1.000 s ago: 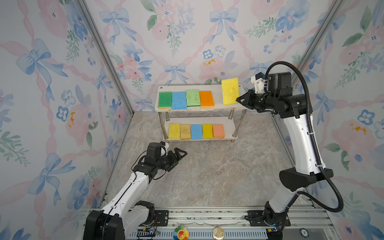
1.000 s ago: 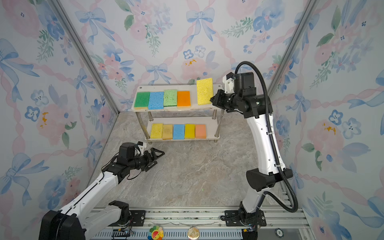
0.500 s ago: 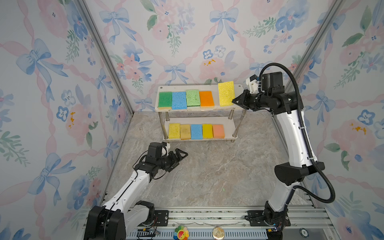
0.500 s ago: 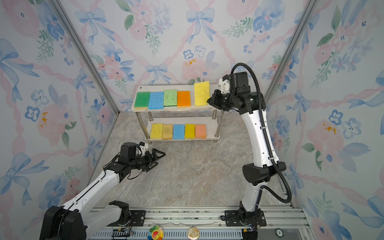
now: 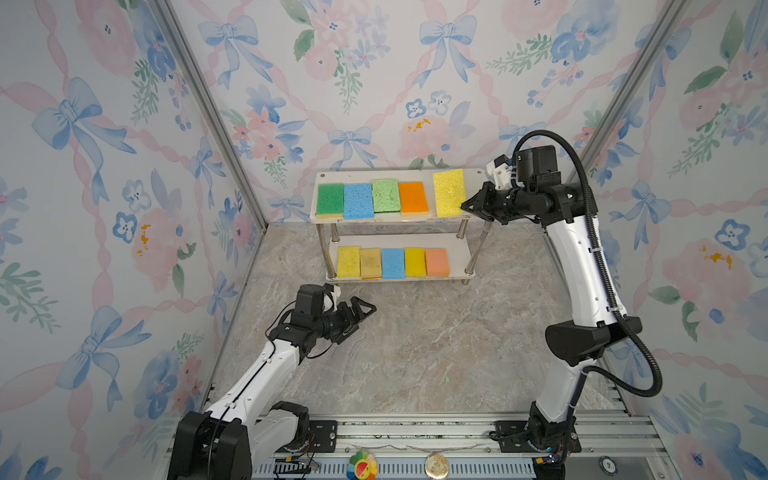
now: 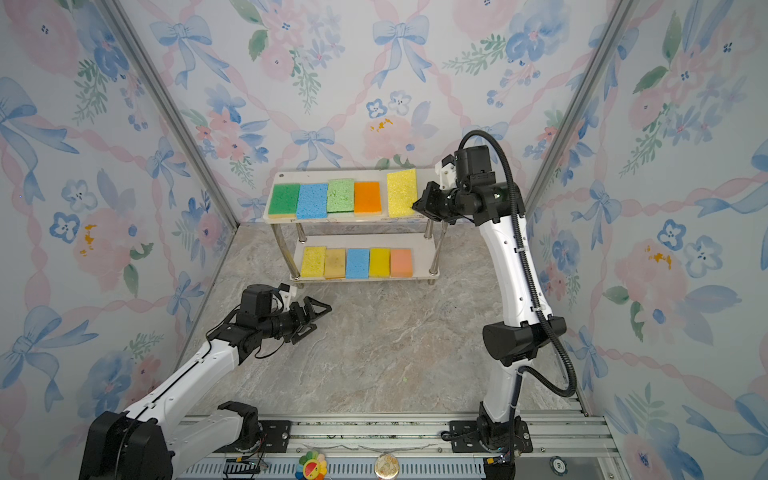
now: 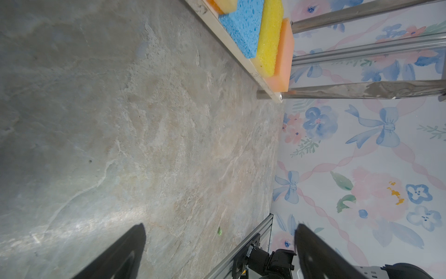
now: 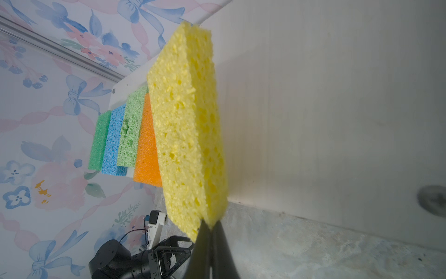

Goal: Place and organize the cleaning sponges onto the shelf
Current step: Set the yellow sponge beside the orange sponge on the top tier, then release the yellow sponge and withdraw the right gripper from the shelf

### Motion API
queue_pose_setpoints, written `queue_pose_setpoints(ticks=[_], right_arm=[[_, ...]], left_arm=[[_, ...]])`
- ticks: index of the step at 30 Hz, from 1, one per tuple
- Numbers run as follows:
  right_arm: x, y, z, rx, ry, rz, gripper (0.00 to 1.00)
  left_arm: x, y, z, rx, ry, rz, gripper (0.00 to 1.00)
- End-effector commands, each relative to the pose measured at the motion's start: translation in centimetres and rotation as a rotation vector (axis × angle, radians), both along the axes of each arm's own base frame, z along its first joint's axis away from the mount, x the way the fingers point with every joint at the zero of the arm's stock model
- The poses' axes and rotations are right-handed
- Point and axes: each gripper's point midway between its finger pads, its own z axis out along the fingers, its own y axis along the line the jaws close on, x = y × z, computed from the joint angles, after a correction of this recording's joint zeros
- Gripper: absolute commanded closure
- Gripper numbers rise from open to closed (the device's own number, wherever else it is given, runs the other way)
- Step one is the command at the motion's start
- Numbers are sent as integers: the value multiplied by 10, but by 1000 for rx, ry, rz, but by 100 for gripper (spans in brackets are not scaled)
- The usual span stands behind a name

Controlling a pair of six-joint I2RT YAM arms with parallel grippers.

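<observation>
A gap parts both sponges, so next my right gripper needs to move down toward the orange sponge and release the tilted yellow sponge on the bare board beside it.
The shelf (image 5: 374, 175) (image 6: 324, 176) stands at the back, holding two rows of cleaning sponges. Its top board carries dark green (image 5: 330, 199), blue (image 5: 358, 200), light green (image 5: 385, 195) and orange (image 5: 413, 197) ones; several more lie on the lower board (image 5: 457, 249). My right gripper (image 5: 464, 206) (image 6: 415, 205) (image 8: 210, 225) is shut on a corner of a yellow sponge (image 5: 449, 193) (image 6: 402, 193) (image 8: 188, 135). It holds the sponge tilted over the top board's right end, beside the orange sponge (image 8: 147, 145). My left gripper (image 5: 361, 311) (image 6: 318, 309) (image 7: 220, 225) hangs open and empty over the floor before the shelf.
Flowered walls with metal corner posts (image 5: 208, 112) close in the stone-patterned floor (image 5: 415, 340). An aluminium rail (image 5: 415, 432) with both arm bases runs along the front. A small green speck (image 7: 219, 231) lies on the floor.
My right gripper has carried the yellow sponge leftward over the top board, closer to the orange one. The left arm has barely shifted.
</observation>
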Motion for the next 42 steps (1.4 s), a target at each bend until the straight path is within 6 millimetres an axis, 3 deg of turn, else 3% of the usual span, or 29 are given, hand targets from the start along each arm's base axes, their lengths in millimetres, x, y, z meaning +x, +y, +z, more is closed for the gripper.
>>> queue_pose_setpoints(ticks=[1, 20, 22, 26, 30, 36, 42], right_arm=[[8, 5, 3, 42, -1, 6, 95], [30, 14, -9, 85, 15, 14, 91], [32, 15, -10, 92, 17, 19, 88], [35, 14, -9, 95, 11, 17, 70], [37, 9, -7, 97, 2, 7, 61], [35, -2, 2, 96, -21, -6, 55], [11, -24, 34, 43, -138, -39, 50]], left_arm=[[-1, -1, 5, -7, -19, -19, 2], [2, -1, 4, -1, -16, -20, 2], [3, -1, 4, 0, -14, -20, 2], [5, 0, 3, 3, -11, -17, 2], [8, 0, 4, 5, -12, -17, 2], [15, 0, 7, 9, -17, -13, 2], [28, 5, 20, 35, -69, 12, 2]])
